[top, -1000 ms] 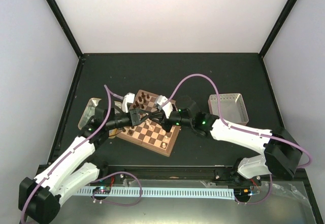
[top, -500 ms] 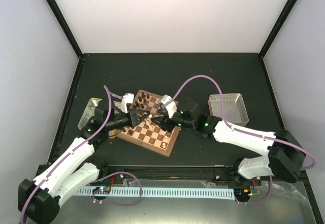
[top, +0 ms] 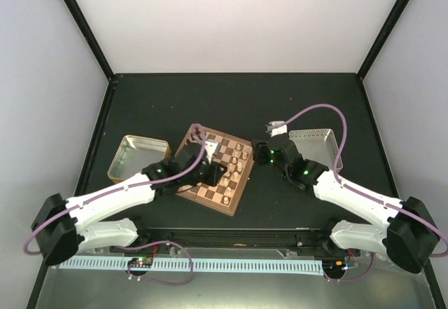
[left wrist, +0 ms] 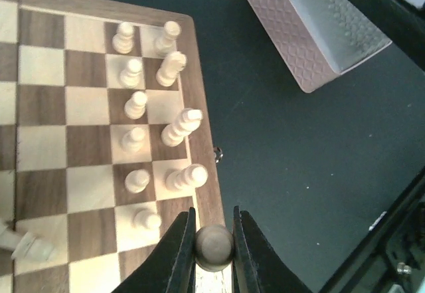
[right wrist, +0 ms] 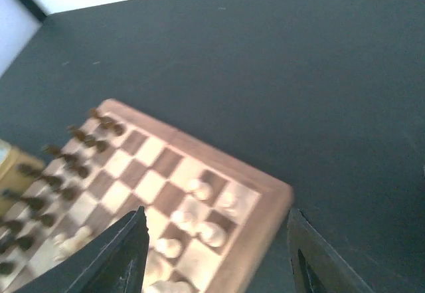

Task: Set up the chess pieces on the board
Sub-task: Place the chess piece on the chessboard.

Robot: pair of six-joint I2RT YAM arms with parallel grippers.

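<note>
My left gripper moves down and to the right in the top view next. It releases its piece on the empty dark square at the board's edge.
The board (top: 199, 191) lies mid-table with dark chessmen (top: 199, 135) at its far-left side. Cream chess pieces (left wrist: 174, 67) stand in two rows along its right side, and one (left wrist: 25, 244) lies toppled. My left gripper (left wrist: 214, 243) is shut on a pale round-topped chess piece (left wrist: 214, 246), held over the board's right rim near its near corner; in the top view the left gripper (top: 220, 176) hangs over the board. My right gripper (right wrist: 219, 260) is open and holds nothing, off the board's right side; from above, the right gripper (top: 262, 153) is beside the rim.
A gold tin tray (top: 140, 156) sits left of the board. A pinkish-grey square tray (top: 318, 144) sits to the right, behind my right arm, and also shows in the left wrist view (left wrist: 312, 34). Black frame posts bound the table.
The two grippers met over the board; the right one has opened and drawn back to the right. The left arm has swung a long way, turned its gripper to point down and come lower over the board with the piece in its jaws.
</note>
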